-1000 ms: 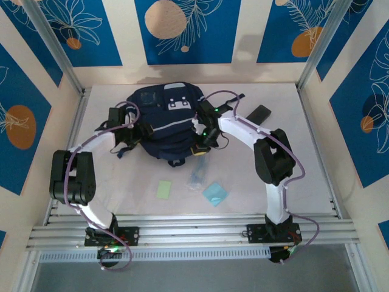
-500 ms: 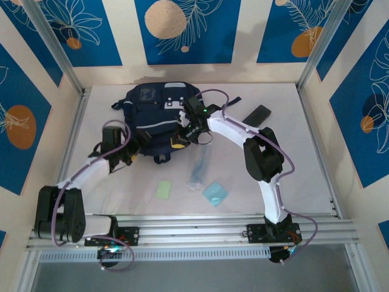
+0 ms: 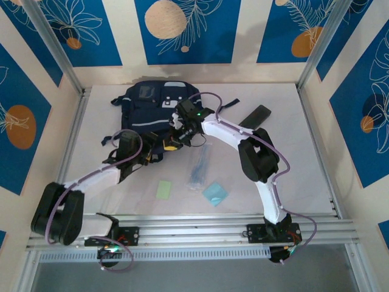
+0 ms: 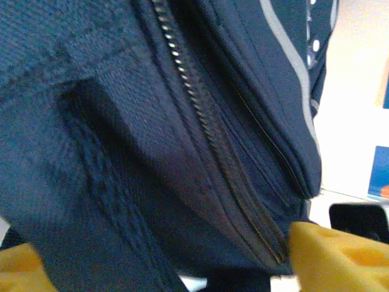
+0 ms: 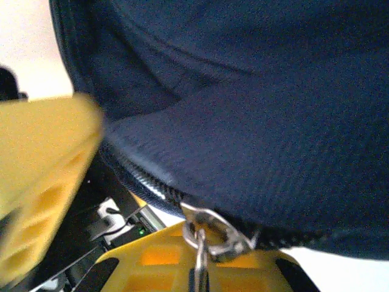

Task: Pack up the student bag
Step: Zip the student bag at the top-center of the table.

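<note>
The right gripper pulls outward along the zipper toward the bag's side by the black flat case next, then lets go, as zipper teeth still run past the pull.
The student bag [image 3: 152, 104] is a dark navy backpack lying at the back middle of the table. My right gripper [image 3: 175, 141] is at the bag's near right edge. In the right wrist view its yellow fingers [image 5: 152, 267] are shut on the metal zipper pull [image 5: 213, 234], below the navy fabric [image 5: 273, 121]. My left gripper [image 3: 146, 157] is at the bag's near edge. In the left wrist view its yellow fingertips [image 4: 340, 255] stand wide apart, and bag fabric with a closed zipper line [image 4: 206, 134] fills the gap between them.
A black flat case [image 3: 255, 114] lies to the right of the bag. Nearer the arms lie a clear pouch of pens [image 3: 199, 170], a pale green card [image 3: 164, 190] and a teal square [image 3: 214, 193]. Metal frame rails border the table.
The bag has shifted back and left. My left arm swung from the bag's left side to its near edge. The right gripper moved left, still at the bag.
</note>
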